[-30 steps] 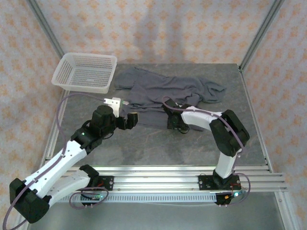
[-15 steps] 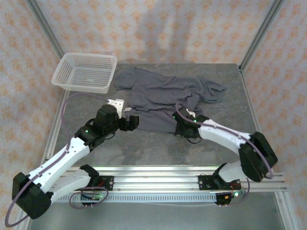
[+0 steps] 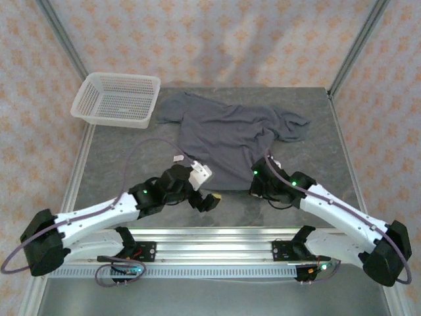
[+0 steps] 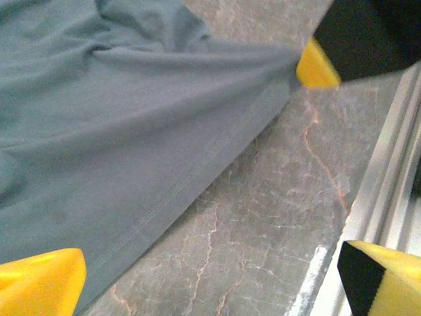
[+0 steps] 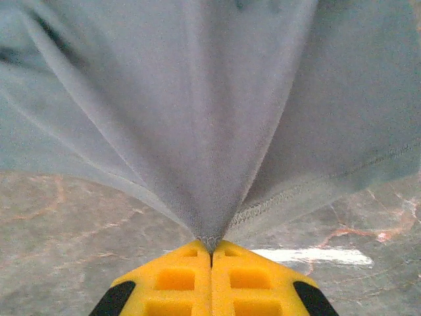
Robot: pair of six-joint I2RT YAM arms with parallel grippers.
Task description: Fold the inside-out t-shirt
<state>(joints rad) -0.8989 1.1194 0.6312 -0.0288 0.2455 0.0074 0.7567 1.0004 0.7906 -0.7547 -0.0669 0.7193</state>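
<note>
My right gripper lifts slightly next and releases the hem corner [image 3: 250, 189] pinched between its fingers, as the cloth [image 3: 227, 135] fans out tight.
The inside-out t-shirt [image 3: 227, 135] is dark slate-grey and lies spread on the stone-patterned table, its hem toward me. My right gripper [image 3: 258, 189] sits at the hem's near right corner, shut on a pinch of the t-shirt [image 5: 210, 164]; the cloth fans out tight from the right gripper [image 5: 210, 249]. My left gripper [image 3: 206, 193] hovers open at the hem's near left side. Across the left wrist view runs the stitched hem of the t-shirt [image 4: 131, 131], with the open left gripper [image 4: 210, 280] over bare table just beside it. The right gripper's yellow fingertip [image 4: 317, 66] holds the hem corner there.
A white mesh basket [image 3: 118, 99] stands at the far left corner, just clear of the shirt's left sleeve. The aluminium rail [image 3: 250, 237] runs along the near table edge, close behind both grippers. Bare table [image 3: 118, 158] lies left of the shirt.
My right gripper has shut on the hem and drawn it toward the near edge, stretching the shirt flatter. My left arm has swung right and nearer, still open.
</note>
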